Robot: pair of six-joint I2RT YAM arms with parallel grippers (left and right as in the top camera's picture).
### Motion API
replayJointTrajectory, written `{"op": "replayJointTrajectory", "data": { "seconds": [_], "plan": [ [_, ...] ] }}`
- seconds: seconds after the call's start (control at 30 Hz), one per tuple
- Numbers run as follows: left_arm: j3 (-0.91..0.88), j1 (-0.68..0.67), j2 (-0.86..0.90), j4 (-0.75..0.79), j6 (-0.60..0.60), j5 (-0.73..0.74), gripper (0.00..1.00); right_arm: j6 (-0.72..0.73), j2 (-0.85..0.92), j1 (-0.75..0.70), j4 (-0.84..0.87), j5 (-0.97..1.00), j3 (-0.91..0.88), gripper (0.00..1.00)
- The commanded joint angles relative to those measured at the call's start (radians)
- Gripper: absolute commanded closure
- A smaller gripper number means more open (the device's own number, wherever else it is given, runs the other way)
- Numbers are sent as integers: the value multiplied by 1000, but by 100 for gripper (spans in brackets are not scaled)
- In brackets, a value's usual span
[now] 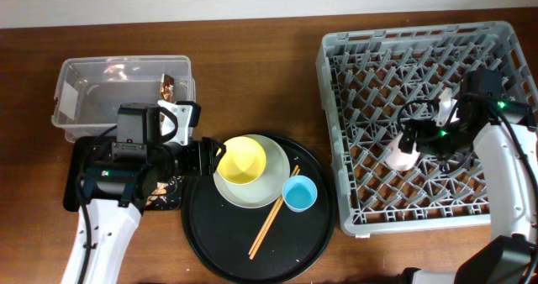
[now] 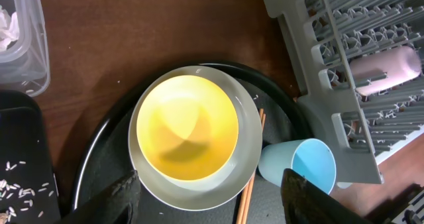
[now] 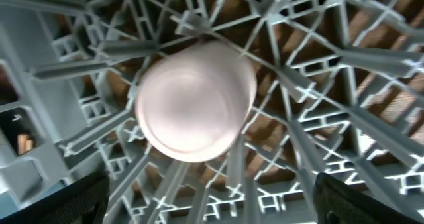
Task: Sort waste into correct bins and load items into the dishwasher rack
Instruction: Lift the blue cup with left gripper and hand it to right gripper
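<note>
I should next lift my right gripper from the pink cup [image 1: 402, 154] and turn it sideways toward the round tray to grab the light blue cup.
The yellow bowl [image 1: 242, 160] [image 2: 185, 128] sits on the pale grey plate [image 1: 271, 186] [image 2: 248, 151]. The light blue cup [image 1: 300, 193] [image 2: 305, 168] and the chopsticks [image 1: 271, 221] [image 2: 248, 191] lie beside them. My left gripper [image 1: 206, 156] [image 2: 209, 204] is open and empty at the plate's left edge. The pink cup [image 1: 402, 154] [image 3: 195, 108] stands mouth down in the dishwasher rack [image 1: 420, 82] [image 3: 371, 85]. My right gripper [image 1: 418, 139] [image 3: 218, 204] is open just above it. The clear tub [image 1: 92, 95] holds the wrapper [image 1: 166, 86] and tissue [image 2: 8, 26]. Food scraps [image 2: 16, 187] lie in the black tray [image 1: 76, 191].
The plate, bowl, blue cup and chopsticks all rest on a large round black tray [image 1: 244, 250] at the front centre. The rack's left wall [image 2: 298, 65] stands close to the round tray's right rim. My left arm covers much of the shallow black tray.
</note>
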Motion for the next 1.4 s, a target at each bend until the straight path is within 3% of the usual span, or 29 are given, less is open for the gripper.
{"op": "replayJointTrajectory", "data": {
  "seconds": [0.0, 0.2, 0.4, 0.47, 0.53, 0.6, 0.67, 0.8, 0.87, 0.9, 0.97, 1.03, 1.07, 1.2, 1.37],
  "plan": [
    [3, -40, -8, 3, 13, -6, 32, 1, -26, -3, -31, -56, 30, 1],
    [3, -278, 124, 77, 12, -7, 32, -37, -217, -1, -78, -220, 36, 1],
    [3, -481, 398, 182, 12, -8, 33, -64, -237, 53, -97, -248, 35, 1],
    [3, -499, 477, 195, 10, -7, 42, -64, -237, 73, -93, -247, 35, 1],
    [3, -502, 517, 209, 5, -8, 61, -64, -237, 78, -91, -247, 35, 1],
    [3, -502, 523, 227, 5, -7, 87, -64, -237, 78, -93, -247, 35, 1],
    [26, -502, 520, 231, 5, -7, 100, -64, -237, 78, -98, -248, 35, 1],
    [108, -402, 425, 195, -16, 52, 100, -63, -235, 76, -95, -212, 35, 1],
    [117, -305, 370, 206, -116, 89, 100, -60, -235, 76, -87, -192, 35, 1],
    [117, -231, 354, 226, -199, 154, 100, -65, -235, 76, -82, -250, 35, 1],
    [116, -100, 355, 329, -263, 448, 100, -180, -217, 84, -79, -507, 30, 1],
    [116, -43, 356, 422, -356, 622, 100, -232, -187, 118, -73, -674, 15, 1],
    [116, -31, 356, 496, -395, 715, 100, -270, -151, 168, -55, -787, 3, 0],
    [116, -32, 356, 528, -431, 814, 100, -269, -52, 297, 104, -1045, 3, 1],
    [116, -48, 356, 528, -438, 861, 100, -263, -22, 405, 277, -1171, 3, 1]
  ]
}}
